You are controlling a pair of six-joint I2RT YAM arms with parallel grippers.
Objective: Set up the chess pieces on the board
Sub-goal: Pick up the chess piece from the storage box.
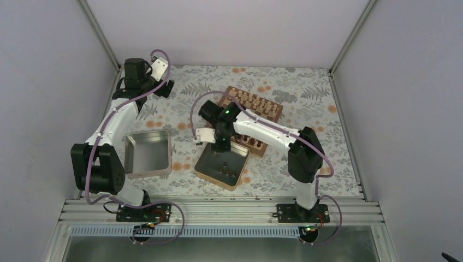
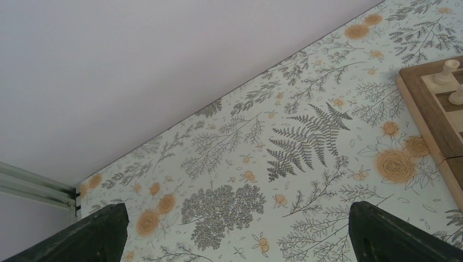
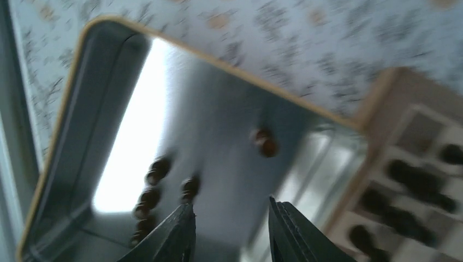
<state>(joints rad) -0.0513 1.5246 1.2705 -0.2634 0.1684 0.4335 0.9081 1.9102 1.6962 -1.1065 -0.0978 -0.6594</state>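
My right gripper should next go down and back into the tin, onto the dark brown chess piece (image 1: 225, 164) beside the row, as clear metal around it leaves finger room.
The chessboard (image 1: 271, 111) lies at the back centre, with pale pieces on its far rows and dark pieces (image 1: 252, 141) on its near edge. Several dark brown pieces (image 1: 226, 171) stand in a gold-rimmed tin (image 1: 206, 172) in front of the board. My right gripper (image 1: 220, 147) hangs over this tin, open and empty; in the blurred right wrist view (image 3: 229, 218) the dark pieces (image 3: 155, 188) lie below and left of its fingers, one piece (image 3: 265, 143) further off. My left gripper (image 1: 164, 87) is open and empty at the back left, over the floral cloth (image 2: 240, 218).
An empty square metal tin (image 1: 146, 154) sits at the front left beside the left arm. The board's corner with two pale pieces (image 2: 447, 73) shows at the right of the left wrist view. Walls enclose the table on three sides.
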